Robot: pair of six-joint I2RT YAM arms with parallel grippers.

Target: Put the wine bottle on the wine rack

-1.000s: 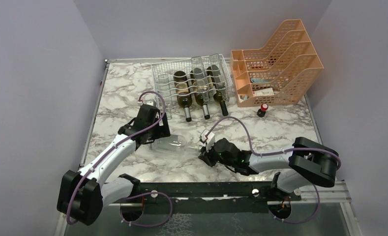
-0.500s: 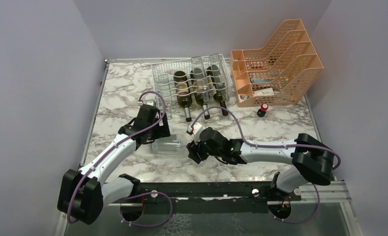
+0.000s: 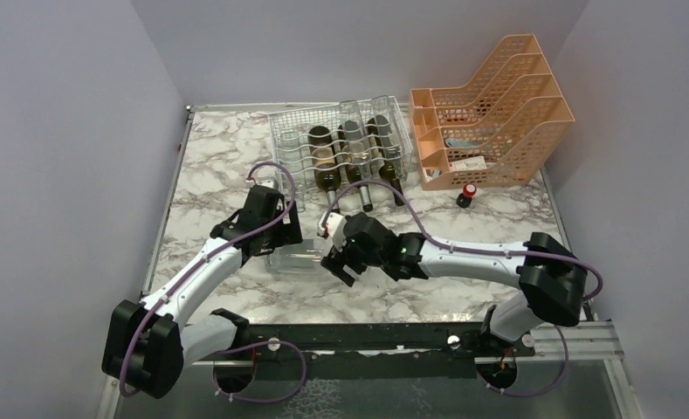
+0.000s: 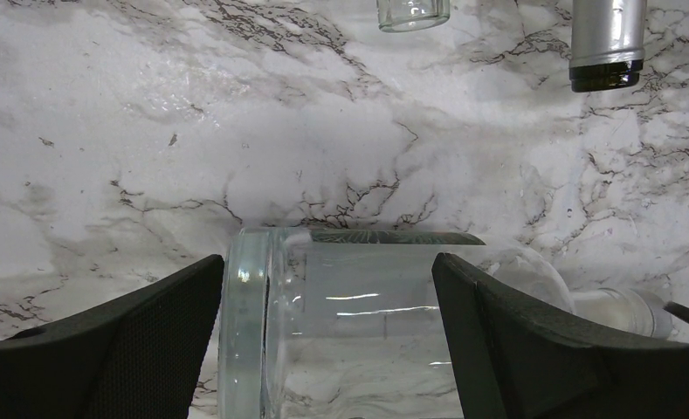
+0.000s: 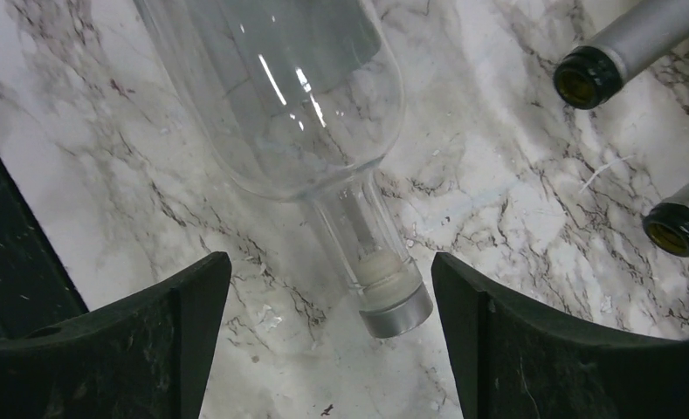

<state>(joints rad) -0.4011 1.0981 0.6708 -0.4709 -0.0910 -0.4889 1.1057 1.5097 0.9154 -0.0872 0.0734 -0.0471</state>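
Note:
The right gripper will next move down toward the bottle's body and close on the neck point(image 5: 349, 208) beside the bottle's shoulder, because that part of the bottle is below the gripper's open fingers.
A clear glass wine bottle point(image 3: 299, 258) lies on its side on the marble table. Its base points left and its silver-capped neck point(image 5: 368, 236) points right. My left gripper point(image 3: 275, 237) hovers open over the bottle's body point(image 4: 358, 332), and its black fingers point(image 4: 131, 340) do not clamp the glass. Open as well, my right gripper point(image 3: 341, 262) straddles the neck near the cap point(image 5: 396, 310) without touching it. The white wire wine rack point(image 3: 290, 131) stands at the back centre, with three dark bottles point(image 3: 327, 161) in its cradles.
An orange perforated file tray point(image 3: 498, 105) stands at the back right, with a small red-capped item point(image 3: 468, 195) in front of it. Necks of the racked bottles point(image 5: 602, 61) stick out toward my right gripper. Purple walls close in the table on three sides.
My right gripper has gone from shut to open and moved left, ending over the clear bottle's neck. The left arm and the bottle have stayed put.

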